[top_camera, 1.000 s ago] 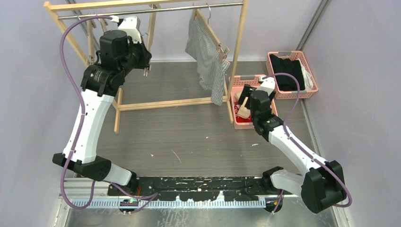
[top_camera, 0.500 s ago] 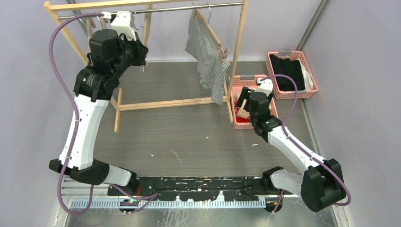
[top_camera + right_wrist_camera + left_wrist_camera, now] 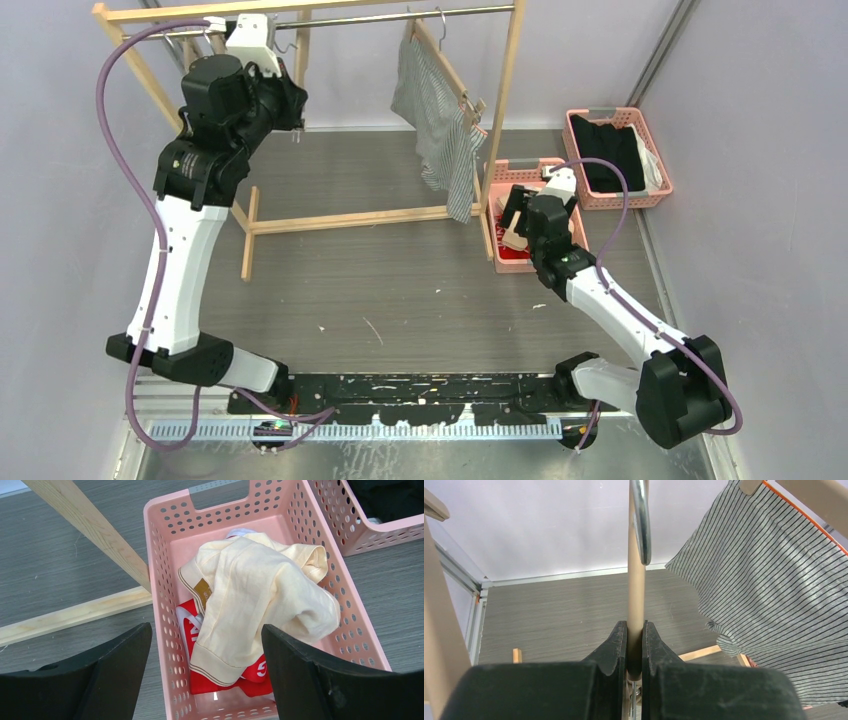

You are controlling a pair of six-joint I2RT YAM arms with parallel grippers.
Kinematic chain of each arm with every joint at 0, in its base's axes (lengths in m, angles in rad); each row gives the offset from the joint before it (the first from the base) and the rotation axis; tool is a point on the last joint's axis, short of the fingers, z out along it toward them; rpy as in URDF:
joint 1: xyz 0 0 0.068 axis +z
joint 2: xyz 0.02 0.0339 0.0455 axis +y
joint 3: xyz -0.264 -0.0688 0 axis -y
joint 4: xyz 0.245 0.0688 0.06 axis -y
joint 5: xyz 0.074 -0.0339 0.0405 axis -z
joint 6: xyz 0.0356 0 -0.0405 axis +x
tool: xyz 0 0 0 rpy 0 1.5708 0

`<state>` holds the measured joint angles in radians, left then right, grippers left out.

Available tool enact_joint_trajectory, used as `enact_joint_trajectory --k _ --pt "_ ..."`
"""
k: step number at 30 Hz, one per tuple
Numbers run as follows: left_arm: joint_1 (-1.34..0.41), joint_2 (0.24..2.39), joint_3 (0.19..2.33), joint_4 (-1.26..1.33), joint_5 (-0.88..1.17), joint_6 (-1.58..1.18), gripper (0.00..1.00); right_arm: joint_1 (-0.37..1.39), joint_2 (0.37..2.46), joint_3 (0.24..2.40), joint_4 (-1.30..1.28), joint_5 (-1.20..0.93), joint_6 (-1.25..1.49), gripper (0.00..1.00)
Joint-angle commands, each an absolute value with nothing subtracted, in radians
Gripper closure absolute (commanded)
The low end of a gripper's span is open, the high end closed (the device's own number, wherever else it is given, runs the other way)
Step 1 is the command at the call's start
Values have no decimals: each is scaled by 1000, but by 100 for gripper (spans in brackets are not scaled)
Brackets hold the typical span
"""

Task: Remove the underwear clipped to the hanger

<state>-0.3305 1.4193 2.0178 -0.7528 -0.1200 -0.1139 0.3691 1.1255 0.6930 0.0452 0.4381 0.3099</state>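
The left gripper will move slightly outward and down next to set the hanger's hook on the metal bar, then open and let go of the hanger's wooden bar, since this hanger is already bare.
The grey-and-white striped underwear hangs clipped to a wooden hanger at the right of the metal rail; it also shows in the left wrist view. My left gripper is high at the rail's left, shut on the wooden bar of a bare hanger with a metal hook. My right gripper is open and empty above a pink basket. In it the beige underwear lies on the red underwear.
The wooden rack stands across the back of the table, its right post next to the pink basket. A second pink basket with black clothes sits at the far right.
My left gripper has risen a little and moved clearly to the left, taking the bare hanger with it. The right arm has barely shifted above the basket.
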Motion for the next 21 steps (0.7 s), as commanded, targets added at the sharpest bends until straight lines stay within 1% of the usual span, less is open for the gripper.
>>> enact_joint_trajectory --k 1,10,17,21 --pt "-323 1428 2066 -697 -136 -101 100 368 1108 698 94 437 314 14" --pt "-311 1457 2102 -709 -156 -99 100 368 1103 689 100 420 315 14" --pt "-300 1535 2202 -780 -169 -102 100 371 1099 682 106 403 319 15" --pt "-299 1546 2189 -791 -189 -107 100 372 1089 682 105 408 316 15"
